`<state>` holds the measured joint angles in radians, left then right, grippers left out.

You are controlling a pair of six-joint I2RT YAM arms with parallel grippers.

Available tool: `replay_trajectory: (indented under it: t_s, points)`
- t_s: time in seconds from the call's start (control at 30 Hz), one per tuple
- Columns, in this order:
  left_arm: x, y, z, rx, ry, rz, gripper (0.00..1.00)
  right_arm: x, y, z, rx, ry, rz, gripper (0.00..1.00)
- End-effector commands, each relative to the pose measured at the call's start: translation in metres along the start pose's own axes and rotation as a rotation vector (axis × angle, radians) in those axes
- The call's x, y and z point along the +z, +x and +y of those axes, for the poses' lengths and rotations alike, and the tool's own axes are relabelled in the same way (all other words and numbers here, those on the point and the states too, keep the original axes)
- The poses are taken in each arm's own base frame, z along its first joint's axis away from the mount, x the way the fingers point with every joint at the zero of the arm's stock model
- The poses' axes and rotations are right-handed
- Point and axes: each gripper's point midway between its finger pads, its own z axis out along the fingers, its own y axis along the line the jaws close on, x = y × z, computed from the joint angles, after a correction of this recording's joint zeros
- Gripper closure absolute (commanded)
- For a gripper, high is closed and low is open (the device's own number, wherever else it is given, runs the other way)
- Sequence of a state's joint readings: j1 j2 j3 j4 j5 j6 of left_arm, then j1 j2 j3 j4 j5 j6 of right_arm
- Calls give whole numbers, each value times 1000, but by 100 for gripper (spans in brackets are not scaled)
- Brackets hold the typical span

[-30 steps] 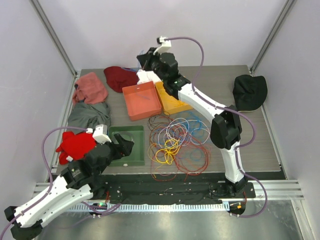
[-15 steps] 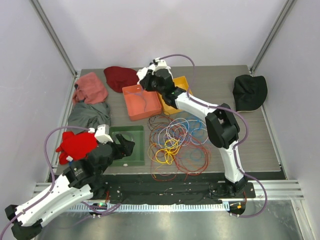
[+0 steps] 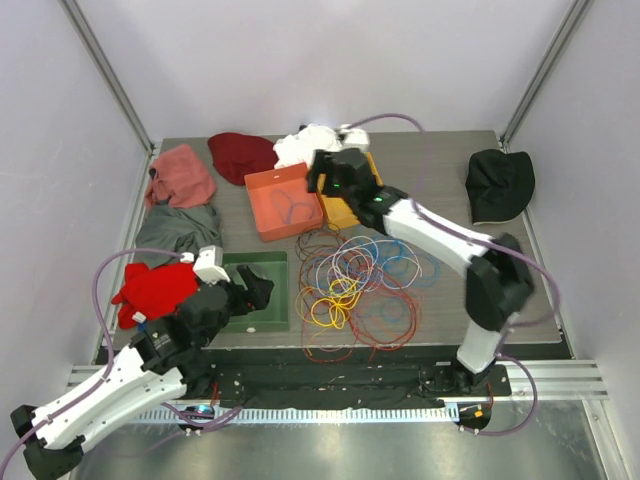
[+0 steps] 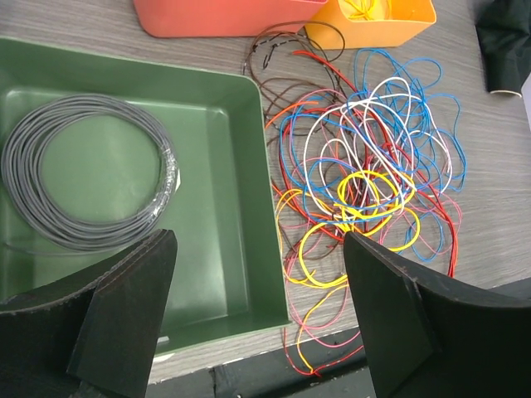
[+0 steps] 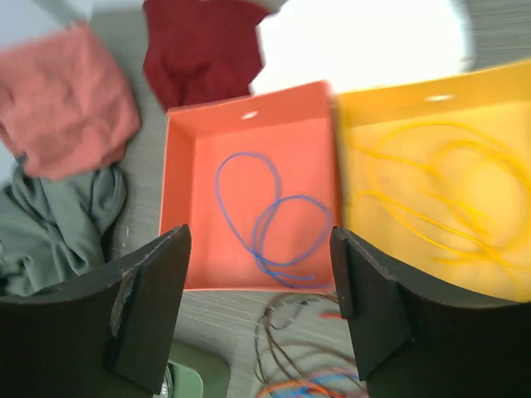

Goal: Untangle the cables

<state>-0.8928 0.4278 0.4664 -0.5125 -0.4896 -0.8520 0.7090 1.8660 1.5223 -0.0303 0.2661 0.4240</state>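
Observation:
I need to swing my right gripper across, back and down onto the outer blue loop (image 3: 403, 244), bordering bare table, which lies below and to the gripper's right in the top view.
The cables (image 3: 355, 285) lie in a tangle of red, yellow, blue, white and orange loops on the table's near middle, right of the green tray (image 4: 249, 166); the left wrist view shows the same tangle (image 4: 365, 174). My left gripper (image 3: 255, 292) (image 4: 259, 249) hangs open and empty over the tray's near right corner. My right gripper (image 3: 325, 180) (image 5: 259, 240) stands open and empty above the seam between the red-orange bin (image 5: 178, 207) and the yellow bin. One blue cable (image 5: 270, 220) lies loose in that bin. Yellow cable (image 5: 431, 191) sits in the yellow bin (image 3: 345, 212).
A grey coil (image 4: 87, 182) rests in the green tray. Cloths lie along the left: pink (image 3: 182, 175), dark red (image 3: 240, 152), grey (image 3: 178, 228) and bright red (image 3: 152, 290). A white cloth (image 3: 305, 143) is behind the bins. A black hat (image 3: 500, 183) sits far right.
My right gripper went from shut to open, and its arm swung right and nearer from the far side of the bins. The blue cable now lies loose in the red-orange bin. The left arm barely shifted.

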Motion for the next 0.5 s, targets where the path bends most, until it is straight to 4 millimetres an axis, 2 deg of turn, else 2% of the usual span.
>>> replay_trajectory:
  t_s: [0.0, 0.03, 0.07, 0.1, 0.13, 0.17, 0.23, 0.27, 0.3, 0.33, 0.47]
  points:
    - [4, -15, -16, -9, 45, -55, 13, -75, -43, -99, 202, 254, -144, 25]
    - [6, -16, -20, -16, 60, -59, 12, -82, -41, -136, 314, 319, -158, 25]
    - [8, -14, -22, -18, 66, -54, 12, -91, -8, -165, 346, 376, -106, 25]
    - [12, -7, -24, -13, 70, -29, 12, -105, -7, -179, 389, 387, -113, 27]
    - [14, -5, -27, -14, 78, -19, 12, -112, 4, -194, 405, 417, -103, 28]
    - [17, -5, -32, -21, 91, -18, 12, -120, 25, -216, 401, 470, -73, 28]
    - [24, 6, -38, -18, 96, 29, 12, -130, 39, -224, 373, 489, -51, 29]
    - [27, 6, -41, -23, 102, 32, 12, -133, 55, -230, 365, 503, -21, 29]
    - [28, 7, -45, -24, 111, 42, 12, -134, 62, -233, 361, 511, -6, 29]
    - [32, 14, -46, -18, 103, 71, 12, -135, 74, -236, 352, 522, 21, 29]
    - [37, 18, -52, -14, 109, 99, 12, -135, 91, -242, 328, 537, 57, 30]
